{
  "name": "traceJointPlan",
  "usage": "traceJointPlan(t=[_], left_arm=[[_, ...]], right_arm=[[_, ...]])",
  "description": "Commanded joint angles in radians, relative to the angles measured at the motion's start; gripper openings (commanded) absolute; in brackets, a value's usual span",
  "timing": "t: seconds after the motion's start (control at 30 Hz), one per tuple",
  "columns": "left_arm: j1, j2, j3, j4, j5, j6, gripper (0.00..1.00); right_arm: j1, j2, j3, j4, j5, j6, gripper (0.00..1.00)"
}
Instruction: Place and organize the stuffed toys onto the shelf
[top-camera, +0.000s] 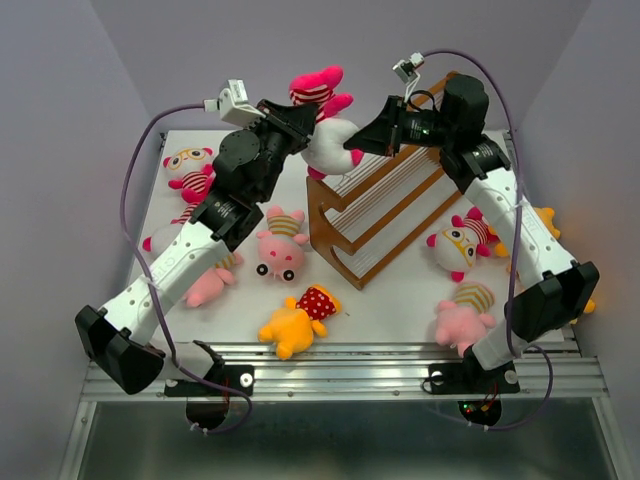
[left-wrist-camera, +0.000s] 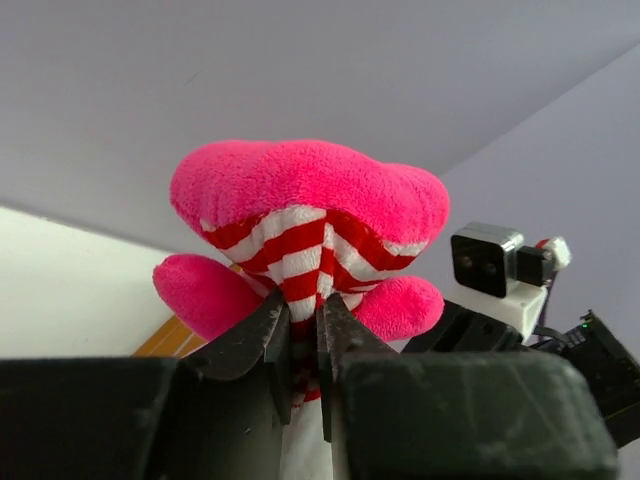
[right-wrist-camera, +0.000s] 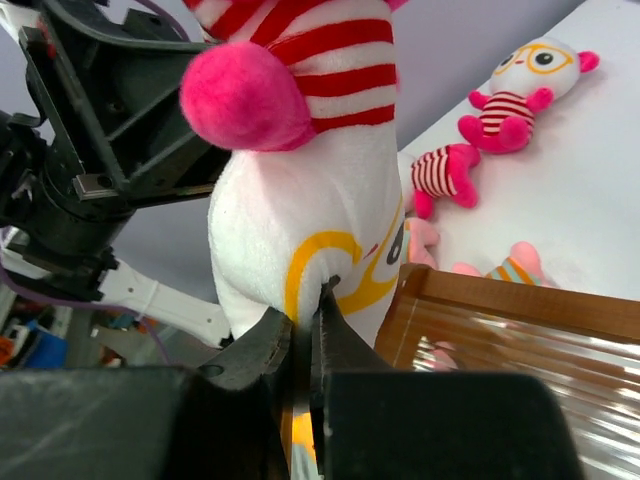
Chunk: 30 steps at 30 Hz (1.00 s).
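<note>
The empty lower level's far end (top-camera: 424, 167) lies below the right gripper, to its right in the top view, so the gripper should swing over and down to release the toy.
Both grippers hold one stuffed toy (top-camera: 328, 130) in the air, upside down, over the far left end of the wooden shelf (top-camera: 390, 215). The toy has a white face with orange glasses, pink limbs and a red-and-white striped shirt. My left gripper (top-camera: 300, 120) is starting to open on its striped shirt (left-wrist-camera: 300, 250); the jaws still pinch the cloth in the left wrist view. My right gripper (top-camera: 360, 138) is shut on the white face (right-wrist-camera: 300, 210) beside the orange glasses. The shelf's brown corner (right-wrist-camera: 500, 310) shows just right of those jaws. The shelf tiers hold no toys.
Loose toys lie around the shelf. On the left are a white-faced one (top-camera: 190, 168), a pink one (top-camera: 280, 245) and another pink one (top-camera: 210, 283). A yellow-orange one (top-camera: 298, 320) lies in front. On the right are a white-faced one (top-camera: 458, 245) and a pink one (top-camera: 462, 315).
</note>
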Motion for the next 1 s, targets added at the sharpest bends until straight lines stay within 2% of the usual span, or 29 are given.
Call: traceJointPlan(t=[0.0,0.07,0.13,0.2,0.3,0.37,0.43,0.5,0.53,0.63,0.7,0.8,0.9,0.97], left_arm=[[-0.013,-0.086,-0.014,0.070,-0.006,0.034,0.51],[-0.013,-0.120,-0.014,0.021,-0.040,0.073,0.68],[-0.012,-0.155,-0.018,-0.011,-0.063,0.113,0.80],[-0.012,-0.180,-0.022,-0.063,-0.095,0.178,0.85],[-0.009,-0.230,-0.032,-0.117,-0.131,0.246,0.88],[-0.007,-0.272,-0.048,-0.166,-0.153,0.318,0.89],[-0.004,-0.314,-0.060,-0.218,-0.178,0.364,0.91],[-0.003,-0.342,-0.081,-0.264,-0.215,0.390,0.91],[-0.003,-0.367,-0.090,-0.295,-0.229,0.407,0.92],[-0.001,-0.406,-0.126,-0.364,-0.284,0.420,0.92],[0.000,-0.433,-0.172,-0.378,-0.312,0.417,0.92],[0.002,-0.479,-0.236,-0.359,-0.322,0.412,0.93],[0.002,-0.496,-0.267,-0.352,-0.328,0.433,0.94],[0.004,-0.493,-0.269,-0.355,-0.333,0.450,0.94]], right_arm=[[0.013,-0.028,0.117,-0.088,0.054,-0.249,0.00],[-0.008,-0.043,0.148,-0.173,0.073,-0.351,0.00],[-0.036,-0.058,0.177,-0.214,0.070,-0.472,0.00],[-0.111,-0.094,0.178,-0.244,0.038,-0.527,0.00],[-0.209,-0.140,0.142,-0.262,-0.013,-0.606,0.00],[-0.222,-0.193,0.127,-0.309,0.047,-0.753,0.00],[-0.222,-0.247,0.118,-0.394,0.187,-0.896,0.00],[-0.232,-0.285,0.084,-0.420,0.307,-0.937,0.00],[-0.246,-0.305,0.067,-0.420,0.428,-0.954,0.00],[-0.303,-0.368,0.014,-0.423,0.617,-0.930,0.00],[-0.312,-0.420,-0.029,-0.428,0.677,-0.939,0.00],[-0.323,-0.466,-0.126,-0.452,0.839,-0.901,0.00],[-0.332,-0.493,-0.181,-0.460,0.932,-0.873,0.00],[-0.332,-0.502,-0.229,-0.462,1.068,-0.821,0.01]])
